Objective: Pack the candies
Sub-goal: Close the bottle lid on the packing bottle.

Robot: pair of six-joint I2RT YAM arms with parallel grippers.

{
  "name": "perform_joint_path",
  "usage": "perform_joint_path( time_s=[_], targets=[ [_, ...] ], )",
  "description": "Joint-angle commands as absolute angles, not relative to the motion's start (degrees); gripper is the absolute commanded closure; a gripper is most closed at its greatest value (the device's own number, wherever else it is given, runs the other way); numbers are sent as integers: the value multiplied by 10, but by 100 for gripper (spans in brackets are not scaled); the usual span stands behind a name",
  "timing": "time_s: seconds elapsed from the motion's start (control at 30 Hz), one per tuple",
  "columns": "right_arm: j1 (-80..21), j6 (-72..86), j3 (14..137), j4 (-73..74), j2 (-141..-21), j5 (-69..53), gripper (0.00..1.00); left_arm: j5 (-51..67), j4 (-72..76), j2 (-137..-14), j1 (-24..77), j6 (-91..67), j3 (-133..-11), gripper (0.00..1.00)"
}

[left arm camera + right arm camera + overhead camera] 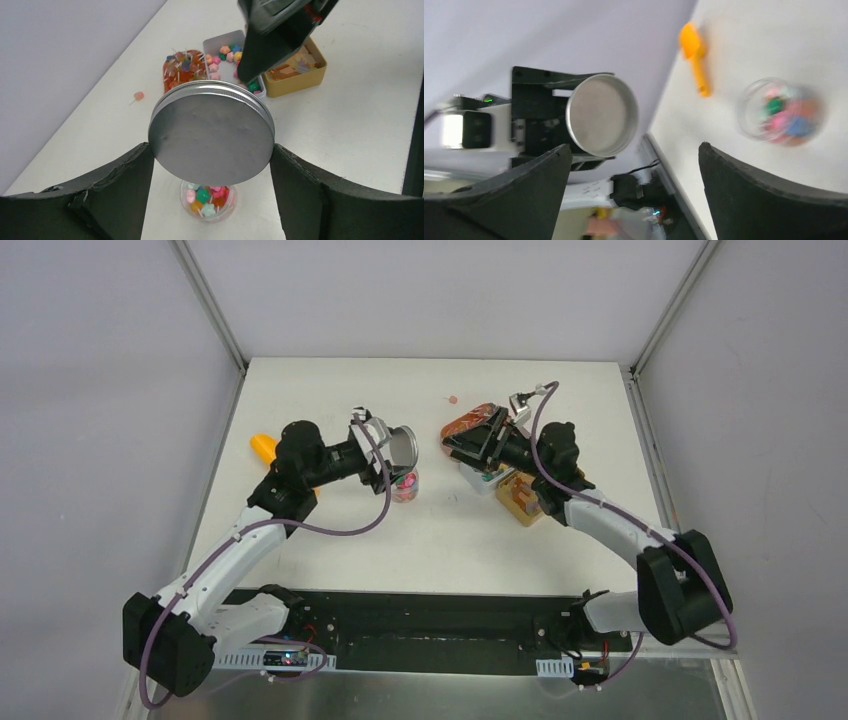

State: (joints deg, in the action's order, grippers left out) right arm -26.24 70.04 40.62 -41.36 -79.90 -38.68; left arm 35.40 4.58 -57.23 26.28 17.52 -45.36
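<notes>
The left gripper will next tilt the round silver lid (212,132) level, then lower it onto the jar's opening (208,198) and let go of it, since the candy-filled jar stands uncovered.
A small clear jar (405,485) holds mixed-colour candies (206,196) and stands open on the white table. My left gripper (211,151) is shut on the round silver lid (212,132), held tilted just above the jar (207,200). More candies lie in an orange-red heap (182,70), in a white tray (227,54) and in a yellow box (295,70). My right gripper (470,445) hangs open and tilted over those trays with nothing between its fingers. From the right wrist view the lid (601,115) and the jar (781,115) show, blurred.
An orange plastic scoop (263,446) lies near the table's left edge, and it also shows in the right wrist view as the scoop (694,50). One loose candy (453,398) lies at the back. White walls enclose the table on three sides.
</notes>
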Motion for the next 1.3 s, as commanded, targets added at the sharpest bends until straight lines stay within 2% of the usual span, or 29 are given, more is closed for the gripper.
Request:
perform_joint_path(
  time_s=[0.0,0.13,0.27,0.33,0.63,0.9,1.27],
  targets=[
    [-257,408,478,-115,-696,-258,0,264,-28,-599,266,160,-509,43],
    [-257,258,508,38,-618,-62,0,226,-82,-634,266,151,-547,45],
    [-256,235,482,49,-568,98,0,180,-107,-676,266,116,-579,47],
    [-254,239,467,49,-558,138,0,163,-122,-705,266,90,-598,47],
    [-254,207,460,68,-553,136,0,64,-264,-862,273,34,-727,46],
    [-253,194,452,57,-551,136,0,23,-383,-981,310,24,-827,45],
    [-253,186,446,55,-529,150,0,3,-469,-1053,326,1,-896,45]
  ],
)
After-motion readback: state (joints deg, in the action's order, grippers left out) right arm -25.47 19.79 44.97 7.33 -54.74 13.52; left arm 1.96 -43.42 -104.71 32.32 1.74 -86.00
